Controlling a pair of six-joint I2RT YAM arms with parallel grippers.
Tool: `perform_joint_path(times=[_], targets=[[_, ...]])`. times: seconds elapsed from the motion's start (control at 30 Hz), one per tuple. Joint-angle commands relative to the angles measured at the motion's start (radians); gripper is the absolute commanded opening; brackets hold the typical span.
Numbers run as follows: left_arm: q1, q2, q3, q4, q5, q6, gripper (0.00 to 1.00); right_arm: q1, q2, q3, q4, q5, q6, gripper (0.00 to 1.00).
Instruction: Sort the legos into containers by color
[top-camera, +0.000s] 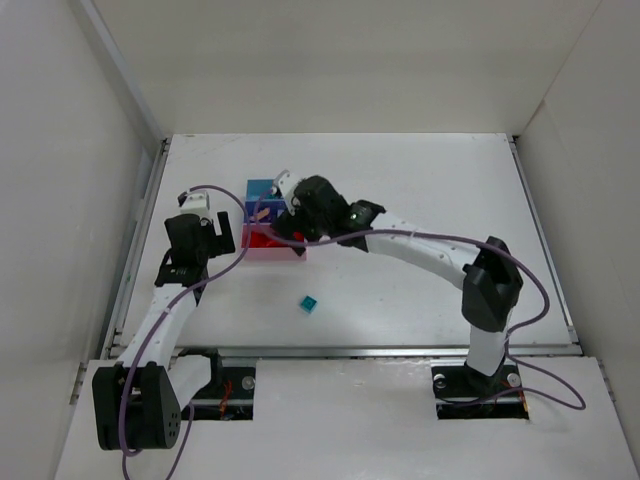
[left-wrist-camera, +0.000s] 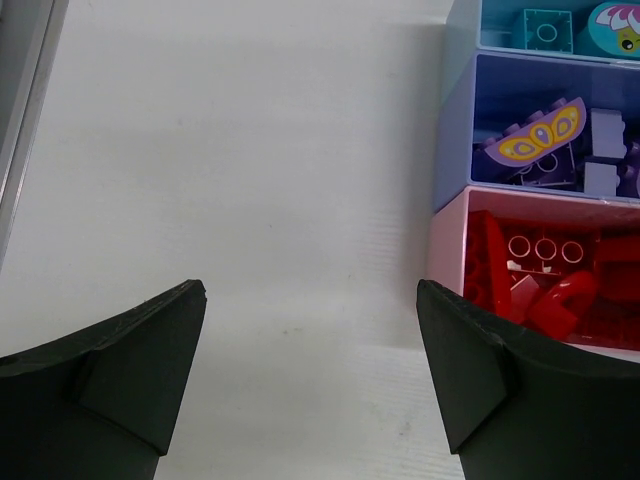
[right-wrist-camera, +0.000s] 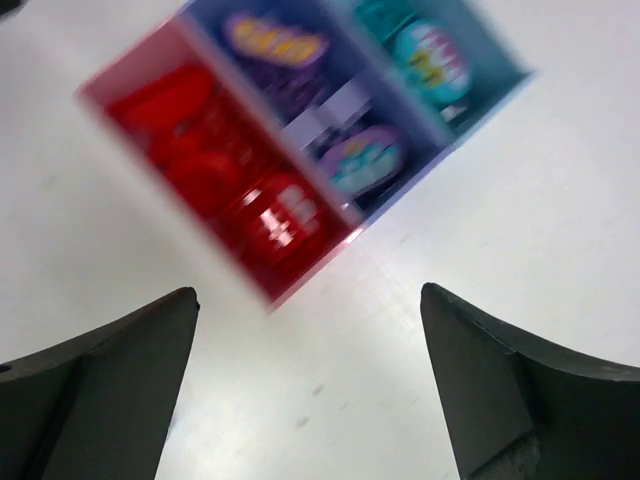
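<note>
My right gripper should next move back from the trays and down onto the loose teal brick, still unsorted on the tabletop below it toward my base.
Three joined trays lie left of the table's middle: light blue (top-camera: 262, 187), purple-blue (top-camera: 254, 210) and pink (top-camera: 262, 254). In the left wrist view the pink tray (left-wrist-camera: 445, 240) holds red legos (left-wrist-camera: 545, 285), the purple-blue tray (left-wrist-camera: 452, 130) holds purple legos (left-wrist-camera: 540, 140), and the light blue tray (left-wrist-camera: 460, 30) holds a teal brick (left-wrist-camera: 545, 28). One teal brick (top-camera: 309, 303) lies loose on the table. My left gripper (top-camera: 213, 240) (left-wrist-camera: 310, 370) is open and empty, left of the trays. My right gripper (top-camera: 288, 222) (right-wrist-camera: 310, 385) is open and empty above the trays' right side. The right wrist view is blurred.
White walls enclose the table on the left, back and right. A metal rail (left-wrist-camera: 20, 120) runs along the table's left edge. The right arm's elbow (top-camera: 492, 280) stands at the right. The trays show blurred in the right wrist view (right-wrist-camera: 300, 280).
</note>
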Motion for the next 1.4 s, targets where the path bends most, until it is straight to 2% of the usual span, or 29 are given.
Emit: perform_joint_path(times=[0.0,0.07,0.2,0.47,0.6,0.63,0.73,0.77,0.83,0.87,0.97,1.1,1.2,1.27,1.33,1.37], targets=[[0.004,-0.026,-0.011,0.054,0.012,-0.012,0.84,0.124,-0.029,-0.160,-0.062,-0.018,-0.023,0.99],[0.004,-0.026,-0.020,0.054,0.012,-0.012,0.84,0.193,-0.029,-0.209,-0.076,-0.007,0.016,0.99],[-0.014,-0.045,-0.029,0.063,0.012,-0.012,0.84,0.244,-0.029,-0.299,-0.019,-0.021,0.111,0.99],[-0.035,-0.076,-0.048,0.081,0.003,-0.001,0.84,0.244,0.067,-0.312,-0.010,0.011,0.244,0.99],[-0.035,-0.099,-0.057,0.081,0.002,-0.001,0.84,0.244,0.077,-0.312,-0.010,0.002,0.244,0.83],[-0.035,-0.099,-0.057,0.081,0.002,-0.001,0.84,0.244,0.077,-0.312,-0.010,-0.009,0.244,0.68],[-0.035,-0.108,-0.057,0.081,-0.007,-0.001,0.84,0.244,0.066,-0.323,0.001,-0.009,0.234,0.50],[-0.035,-0.108,-0.057,0.081,-0.007,-0.001,0.84,0.244,0.066,-0.323,-0.011,-0.009,0.234,0.50],[-0.035,-0.118,-0.057,0.081,-0.016,-0.001,0.84,0.244,0.057,-0.312,-0.025,0.002,0.223,0.40],[-0.035,-0.118,-0.066,0.081,-0.016,-0.001,0.84,0.244,0.046,-0.301,-0.039,0.016,0.223,0.26],[-0.035,-0.118,-0.066,0.091,-0.016,-0.001,0.85,0.244,0.017,-0.254,-0.074,0.048,0.223,0.00],[-0.035,-0.118,-0.075,0.091,-0.016,-0.001,0.85,0.211,-0.023,-0.111,-0.105,0.103,0.189,0.00],[-0.026,-0.118,-0.085,0.112,-0.027,-0.001,0.85,0.129,-0.008,0.025,-0.082,0.103,0.177,0.00],[-0.026,-0.118,-0.085,0.112,-0.036,-0.001,0.85,0.065,0.067,0.149,-0.070,0.093,0.177,0.00],[-0.026,-0.108,-0.085,0.112,-0.036,-0.001,0.85,0.040,0.145,0.255,-0.080,0.156,0.177,0.00],[-0.026,-0.108,-0.085,0.112,-0.036,-0.001,0.85,0.027,0.190,0.376,-0.105,0.184,0.166,0.00]])
